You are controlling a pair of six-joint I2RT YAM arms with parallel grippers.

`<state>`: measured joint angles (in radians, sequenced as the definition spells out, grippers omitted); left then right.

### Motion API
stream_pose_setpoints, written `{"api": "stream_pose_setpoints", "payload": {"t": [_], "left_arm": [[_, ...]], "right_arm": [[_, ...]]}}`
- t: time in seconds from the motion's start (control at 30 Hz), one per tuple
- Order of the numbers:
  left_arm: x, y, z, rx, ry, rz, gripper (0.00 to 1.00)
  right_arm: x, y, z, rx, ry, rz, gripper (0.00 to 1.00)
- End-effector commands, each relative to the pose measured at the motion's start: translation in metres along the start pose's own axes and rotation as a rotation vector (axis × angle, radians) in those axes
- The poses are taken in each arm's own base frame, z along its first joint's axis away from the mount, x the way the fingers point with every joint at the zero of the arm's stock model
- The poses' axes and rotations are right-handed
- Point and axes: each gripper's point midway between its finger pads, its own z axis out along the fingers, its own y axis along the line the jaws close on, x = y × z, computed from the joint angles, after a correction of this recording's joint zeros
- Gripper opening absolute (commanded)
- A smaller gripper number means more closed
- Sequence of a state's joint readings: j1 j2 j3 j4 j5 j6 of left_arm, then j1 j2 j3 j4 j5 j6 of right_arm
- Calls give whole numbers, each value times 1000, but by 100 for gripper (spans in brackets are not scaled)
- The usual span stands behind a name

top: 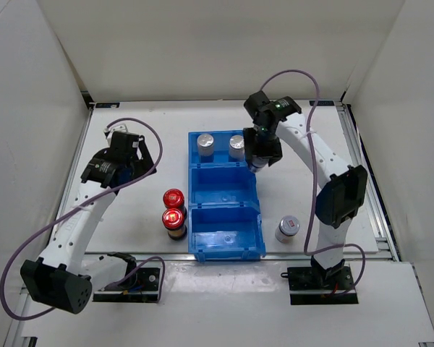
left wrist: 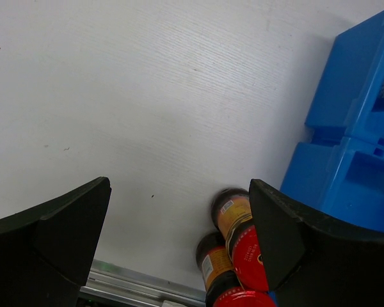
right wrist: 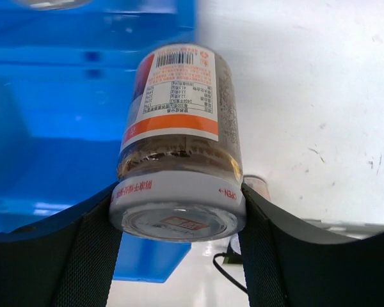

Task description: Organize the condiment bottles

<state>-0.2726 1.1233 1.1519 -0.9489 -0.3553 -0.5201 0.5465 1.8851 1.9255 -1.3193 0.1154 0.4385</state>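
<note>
The bin's middle section (top: 239, 192) (right wrist: 86, 157) is empty, so my right gripper will next go left in the top view, lower the white-capped bottle into it and let the bottle go.
My right gripper (top: 260, 155) is shut on a white-capped bottle (right wrist: 179, 141), gripping its cap, and holds it above the blue bin's right edge near the middle compartment. A second white-capped bottle (top: 287, 228) stands on the table right of the bin; it peeks out behind the right finger in the right wrist view (right wrist: 259, 185). Two silver-capped bottles (top: 205, 144) (top: 237, 144) stand in the bin's far compartment. Two red-capped dark bottles (top: 173, 198) (top: 174, 219) stand together left of the bin, and also show in the left wrist view (left wrist: 240, 233) (left wrist: 221, 281). My left gripper (top: 130, 165) is open and empty, up and left of them.
The blue three-compartment bin (top: 224, 210) sits mid-table; its middle and near compartments hold nothing. It shows at the right of the left wrist view (left wrist: 345, 166) and at the left of the right wrist view (right wrist: 51, 128). White walls surround the table.
</note>
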Motion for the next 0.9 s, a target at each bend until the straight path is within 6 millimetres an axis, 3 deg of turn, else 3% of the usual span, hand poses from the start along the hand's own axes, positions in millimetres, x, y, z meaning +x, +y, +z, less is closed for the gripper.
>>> {"api": "stream_pose_setpoints", "payload": {"t": [0.0, 0.3, 0.5, 0.53, 0.87], "left_arm": [[-8, -2, -10, 21, -57, -19, 100], [-3, 2, -12, 10, -71, -8, 100], [-3, 0, -15, 21, -77, -5, 100], [-4, 3, -15, 11, -83, 5, 100], [-10, 0, -20, 8, -113, 44, 100]], "right_arm": [[41, -7, -38, 61, 109, -67, 1], [55, 28, -39, -37, 161, -234, 1], [56, 47, -13, -120, 230, -289, 1], [61, 45, -1, -108, 260, -300, 1], [70, 42, 47, -67, 371, -344, 1]]}}
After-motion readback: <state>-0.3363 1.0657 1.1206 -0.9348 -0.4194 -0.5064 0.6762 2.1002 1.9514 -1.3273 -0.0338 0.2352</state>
